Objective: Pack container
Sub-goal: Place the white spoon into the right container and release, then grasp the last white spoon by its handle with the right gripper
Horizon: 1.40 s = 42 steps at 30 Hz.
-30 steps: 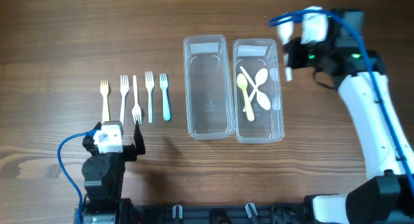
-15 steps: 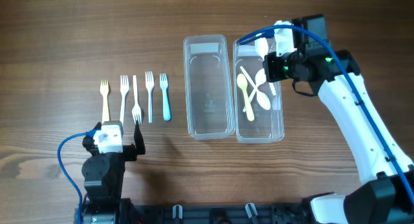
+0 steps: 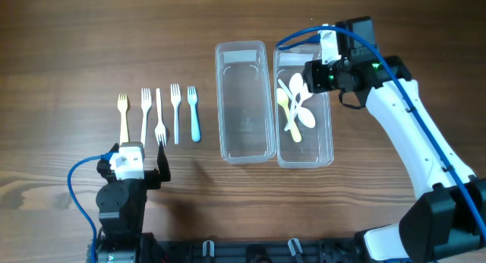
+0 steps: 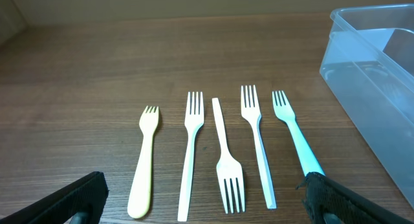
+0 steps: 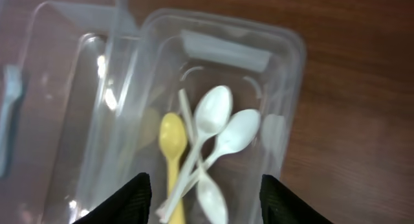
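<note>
I will swing my right gripper's empty fingers down and to its right in the overhead view, as the white utensil handle is below it and that way.
Two clear containers stand side by side. The left container (image 3: 244, 102) holds nothing. In the right container (image 3: 328, 134) lie a yellow spoon (image 3: 287, 115) and white spoons (image 3: 301, 103), crossed over one another. My right gripper (image 3: 315, 74) hovers over that container's far end, open, with nothing between its fingers. From the right wrist the yellow spoon (image 5: 172, 149) and white spoons (image 5: 226, 130) show below my gripper (image 5: 207, 204). Several forks (image 3: 159, 115) lie in a row to the left. My left gripper (image 3: 130, 158) rests open just in front of them, apart from the forks (image 4: 226, 159).
The fork row runs from a yellow fork (image 4: 145, 162) on the left to a blue fork (image 4: 296, 136) on the right; one white fork points the opposite way. The left container's corner (image 4: 378, 88) stands right of the forks. Bare wooden table surrounds everything.
My right arm swung left from beside the right container to above it and its jaws opened. One more white spoon now lies among the spoons. The left arm stayed still.
</note>
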{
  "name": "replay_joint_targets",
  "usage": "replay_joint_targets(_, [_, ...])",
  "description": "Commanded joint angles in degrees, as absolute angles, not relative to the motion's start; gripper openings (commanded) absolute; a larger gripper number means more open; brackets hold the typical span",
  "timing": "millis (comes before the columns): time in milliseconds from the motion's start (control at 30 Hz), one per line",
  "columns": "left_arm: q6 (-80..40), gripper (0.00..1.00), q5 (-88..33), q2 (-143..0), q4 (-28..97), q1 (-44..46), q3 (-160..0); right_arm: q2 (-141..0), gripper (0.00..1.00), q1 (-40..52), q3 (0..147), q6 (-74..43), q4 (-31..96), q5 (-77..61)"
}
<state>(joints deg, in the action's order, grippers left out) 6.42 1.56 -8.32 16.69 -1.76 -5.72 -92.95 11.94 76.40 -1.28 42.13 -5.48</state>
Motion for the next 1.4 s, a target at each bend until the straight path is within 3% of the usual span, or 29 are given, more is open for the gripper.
replay_joint_targets(0, [7.29,1.00,0.67,-8.27,16.58,-1.43,-5.17,-93.45,0.54,8.38,77.19,-1.45,42.76,4.49])
replay_joint_targets(233, [7.29,1.00,0.67,-8.27,16.58,-1.43,-5.19,-93.45,0.54,-6.98,77.56,-0.47,49.74,7.33])
replay_joint_targets(533, [7.29,1.00,0.67,-8.27,16.58,-1.43,-5.19,-94.72,0.53,-25.76,76.05,10.55,50.30,5.50])
replay_joint_targets(1000, [7.29,1.00,0.67,-8.27,16.58,-1.43,-5.17,-111.87,0.53,-29.12,76.05,19.07,40.93,-0.58])
replay_joint_targets(1367, [7.27,1.00,0.67,-8.27,16.58,-1.43,-5.17,-113.71,0.52,-29.12,76.05,22.52,31.86,-4.01])
